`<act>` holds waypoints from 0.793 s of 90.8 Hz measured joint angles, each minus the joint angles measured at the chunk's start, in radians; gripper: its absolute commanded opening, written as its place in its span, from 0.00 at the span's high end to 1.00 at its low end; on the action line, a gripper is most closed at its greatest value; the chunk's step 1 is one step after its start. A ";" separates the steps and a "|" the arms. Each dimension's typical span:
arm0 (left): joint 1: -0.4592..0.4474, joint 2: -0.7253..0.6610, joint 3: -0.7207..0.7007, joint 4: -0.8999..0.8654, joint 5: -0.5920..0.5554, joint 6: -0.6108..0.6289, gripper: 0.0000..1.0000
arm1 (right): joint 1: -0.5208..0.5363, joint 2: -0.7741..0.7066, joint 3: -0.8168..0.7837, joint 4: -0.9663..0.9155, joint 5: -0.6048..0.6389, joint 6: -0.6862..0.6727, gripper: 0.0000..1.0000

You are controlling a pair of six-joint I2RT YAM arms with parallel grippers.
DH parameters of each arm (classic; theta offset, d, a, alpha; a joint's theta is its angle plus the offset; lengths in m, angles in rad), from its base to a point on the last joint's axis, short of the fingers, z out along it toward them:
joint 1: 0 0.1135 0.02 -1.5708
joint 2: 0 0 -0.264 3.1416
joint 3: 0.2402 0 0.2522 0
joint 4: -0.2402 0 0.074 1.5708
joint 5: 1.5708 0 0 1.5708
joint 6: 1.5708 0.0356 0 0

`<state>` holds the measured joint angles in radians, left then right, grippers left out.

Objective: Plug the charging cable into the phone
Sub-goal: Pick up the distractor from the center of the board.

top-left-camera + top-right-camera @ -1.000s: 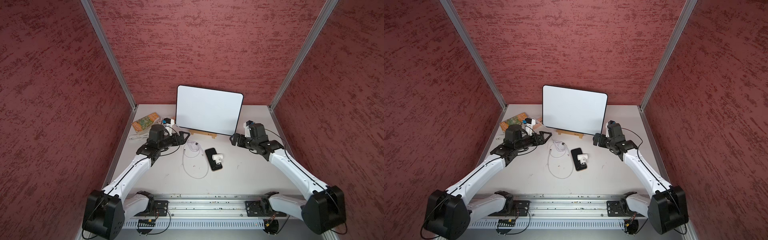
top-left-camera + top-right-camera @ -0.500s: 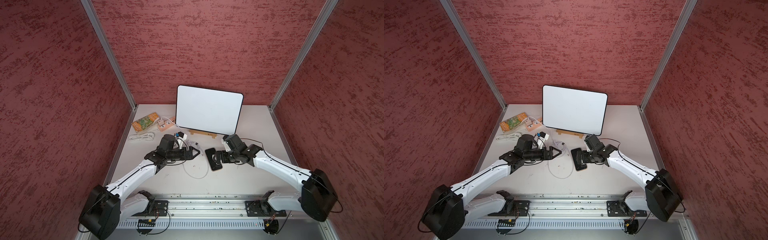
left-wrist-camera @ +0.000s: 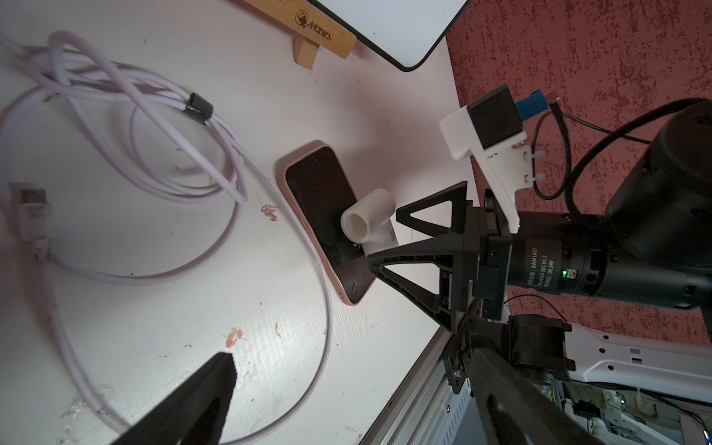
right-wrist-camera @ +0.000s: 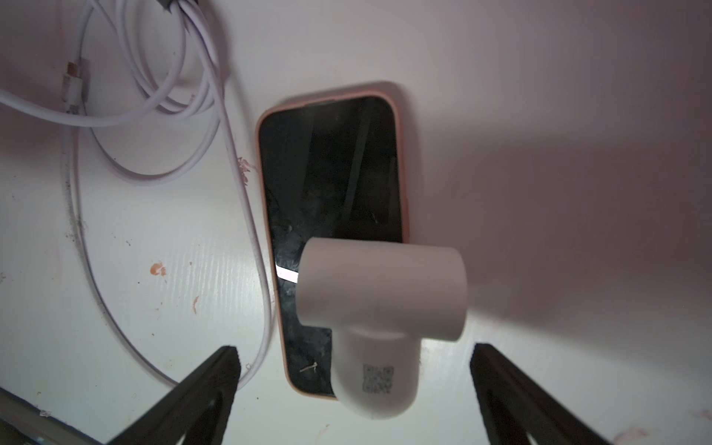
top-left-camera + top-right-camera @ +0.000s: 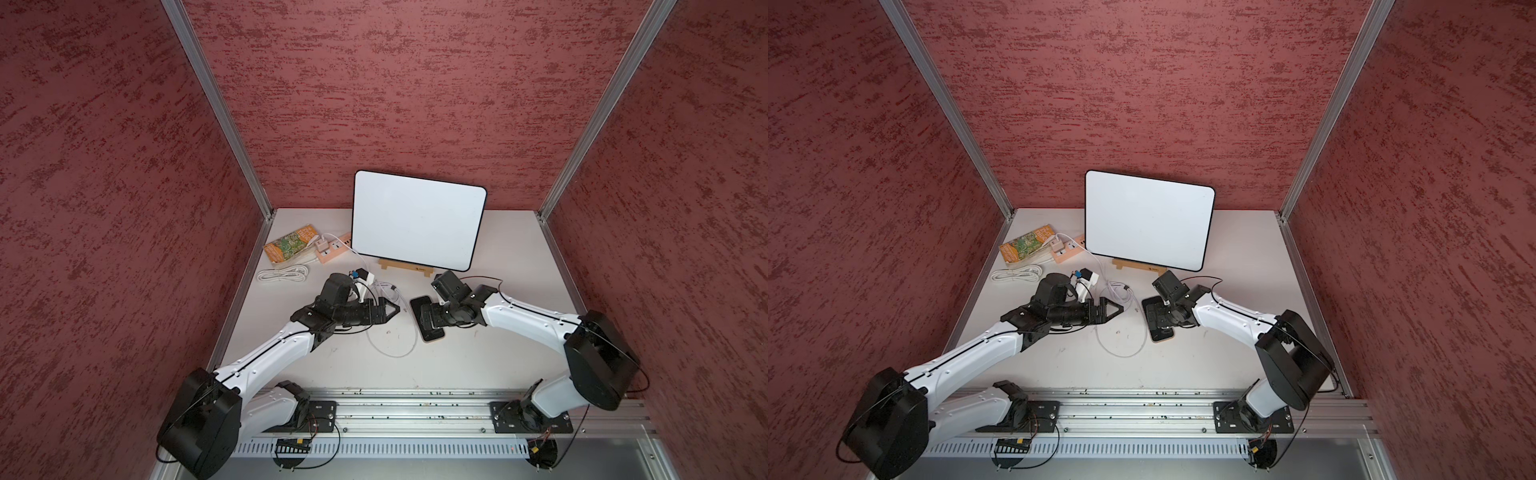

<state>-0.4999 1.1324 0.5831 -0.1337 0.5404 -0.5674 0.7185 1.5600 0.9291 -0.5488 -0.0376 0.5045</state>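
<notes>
The robot's right gripper will next move down and ease outward until its open fingers are on both sides of the white gadget's crossbar (image 4: 382,289), since that bar is below them and farther outward.
The phone (image 5: 432,335) lies flat with its black screen up at the table's middle, also in a top view (image 5: 1162,333). A white T-shaped gadget (image 4: 381,293) rests on its screen (image 4: 331,173). My right gripper (image 4: 352,348) hangs low over the phone, open, its fingers either side of the gadget and apart from it; the left wrist view shows it (image 3: 385,237) there too. The charging cable (image 5: 395,356) loops left of the phone, its bundle (image 3: 154,127) held by a black tie (image 3: 198,107), its plug tip (image 3: 34,208) lying loose. My left gripper (image 5: 392,309) is open and empty above the cable.
A white board (image 5: 417,224) leans on a wooden stand (image 5: 405,266) behind the phone. At the back left lie a thicker coiled white cord (image 5: 282,275), an orange booklet (image 5: 291,245) and a pink power strip (image 5: 332,251). Red walls enclose three sides.
Both arms have swung in towards the table's middle. The right gripper came from the back right down over the phone; the left moved forward and right to the cable loop.
</notes>
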 measured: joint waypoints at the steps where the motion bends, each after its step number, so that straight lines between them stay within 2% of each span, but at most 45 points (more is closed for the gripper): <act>1: 0.000 0.000 0.000 0.000 0.000 0.000 0.00 | 0.000 0.005 0.000 0.001 0.001 0.000 0.01; 31: 0.000 0.040 0.000 0.013 0.000 0.000 0.00 | 0.000 0.053 0.008 0.031 0.048 0.000 0.04; 49: 0.000 0.057 0.000 0.023 0.000 0.000 0.00 | 0.000 0.079 0.024 0.056 0.067 0.000 0.15; 60: 0.000 0.067 0.000 0.022 0.000 0.000 0.00 | 0.000 0.084 0.030 0.065 0.070 0.000 0.26; 72: 0.000 0.068 0.000 0.023 0.000 0.001 0.00 | 0.000 0.084 0.030 0.066 0.077 0.001 0.33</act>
<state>-0.4999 1.1999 0.5831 -0.1112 0.5404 -0.5667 0.7189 1.6440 0.9592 -0.4831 0.0399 0.5056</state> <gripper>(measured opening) 0.998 0.703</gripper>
